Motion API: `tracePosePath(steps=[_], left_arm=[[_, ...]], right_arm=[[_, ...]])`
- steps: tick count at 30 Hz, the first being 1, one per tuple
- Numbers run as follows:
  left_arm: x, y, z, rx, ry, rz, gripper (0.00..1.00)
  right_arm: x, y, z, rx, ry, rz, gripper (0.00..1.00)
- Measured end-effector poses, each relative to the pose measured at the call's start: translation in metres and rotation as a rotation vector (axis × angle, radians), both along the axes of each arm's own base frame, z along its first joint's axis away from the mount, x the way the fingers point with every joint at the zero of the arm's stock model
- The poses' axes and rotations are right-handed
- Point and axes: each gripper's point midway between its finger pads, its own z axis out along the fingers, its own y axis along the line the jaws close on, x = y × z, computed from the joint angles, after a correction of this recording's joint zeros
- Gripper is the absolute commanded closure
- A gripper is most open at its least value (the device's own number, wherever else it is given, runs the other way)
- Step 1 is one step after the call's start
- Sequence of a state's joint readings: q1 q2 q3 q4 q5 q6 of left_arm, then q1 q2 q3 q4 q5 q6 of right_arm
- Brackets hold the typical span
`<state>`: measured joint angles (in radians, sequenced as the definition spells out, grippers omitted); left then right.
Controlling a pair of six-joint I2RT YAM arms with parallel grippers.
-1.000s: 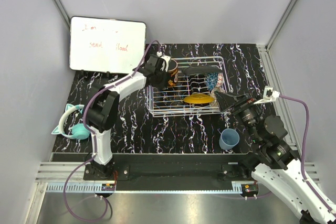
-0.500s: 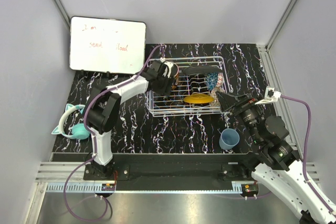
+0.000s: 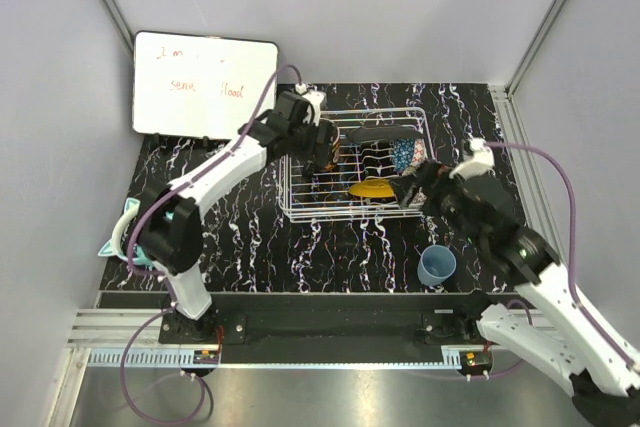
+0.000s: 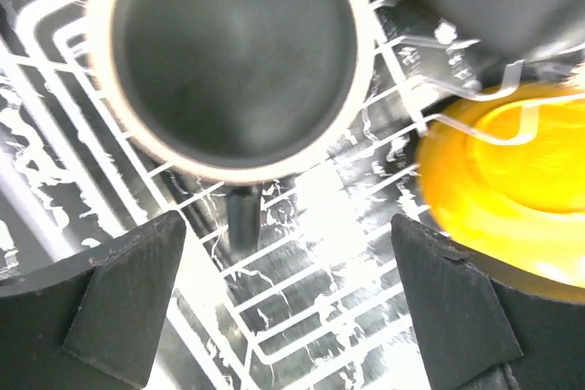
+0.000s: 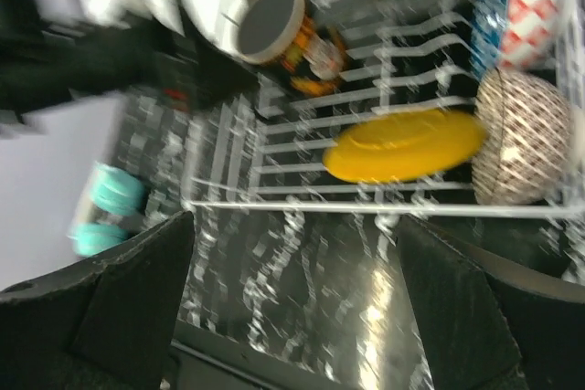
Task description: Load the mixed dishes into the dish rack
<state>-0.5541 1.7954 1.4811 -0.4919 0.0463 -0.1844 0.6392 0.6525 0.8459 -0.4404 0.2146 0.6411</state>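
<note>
The one dish still outside the rack (image 3: pixel 300 209) is the cup. The right gripper draws back and down onto the upright side of the light-blue cup (image 3: pixel 437 265) next.
The white wire dish rack (image 3: pixel 300 209) holds a mug (image 4: pixel 233 61) with a pale rim and dark inside at its left end. My left gripper (image 4: pixel 292 308) hangs open just above that mug, apart from it. Also in the rack are the yellow plate (image 3: pixel 375 188), the dark rectangular plate (image 3: pixel 380 133), the blue patterned bowl (image 5: pixel 516 6) and the beige patterned bowl (image 5: pixel 521 139). The light-blue cup (image 3: pixel 437 265) stands on the table in front of the rack's right end. My right gripper (image 3: pixel 408 190) is open and empty by the rack's front right corner.
A whiteboard (image 3: pixel 205 85) with writing leans at the back left. Teal cat-ear headphones (image 5: pixel 101 216) lie at the left, partly behind my left arm. The table top (image 3: pixel 340 242) is black marble-patterned, with walls on three sides.
My left gripper has opened and let go of the mug, which now sits in the rack. My right arm has dipped a little and turned at the rack's front right corner.
</note>
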Motion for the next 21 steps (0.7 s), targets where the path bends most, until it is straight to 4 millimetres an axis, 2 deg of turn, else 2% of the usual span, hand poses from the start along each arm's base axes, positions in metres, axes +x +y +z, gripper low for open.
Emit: tracePosePath(steps=[3,6,9,13,16,19,21], left_arm=[[-0.006,0.005,0.041,-0.044,-0.061,0.005,0.01],[-0.015,0.011,0.071,-0.068,-0.107,0.003,0.01],[-0.026,0.019,0.097,-0.081,-0.157,-0.011,0.01],[-0.048,0.031,0.127,-0.091,-0.229,-0.054,0.03],[-0.069,0.042,0.144,-0.099,-0.292,-0.106,0.03],[-0.089,0.054,0.147,-0.087,-0.334,-0.146,0.03],[-0.096,0.059,0.145,-0.073,-0.348,-0.161,0.03]], right_arm=[[0.013,0.007,-0.014,-0.144,0.139,0.003,0.00],[0.018,0.007,-0.037,-0.252,0.248,-0.004,0.00],[0.002,-0.008,-0.060,-0.331,0.356,-0.019,0.00],[-0.025,-0.024,-0.077,-0.381,0.489,-0.031,0.00],[-0.048,-0.025,-0.090,-0.403,0.577,-0.010,0.09],[-0.065,-0.028,-0.107,-0.419,0.658,-0.001,0.11],[-0.075,-0.030,-0.124,-0.437,0.715,-0.010,0.10]])
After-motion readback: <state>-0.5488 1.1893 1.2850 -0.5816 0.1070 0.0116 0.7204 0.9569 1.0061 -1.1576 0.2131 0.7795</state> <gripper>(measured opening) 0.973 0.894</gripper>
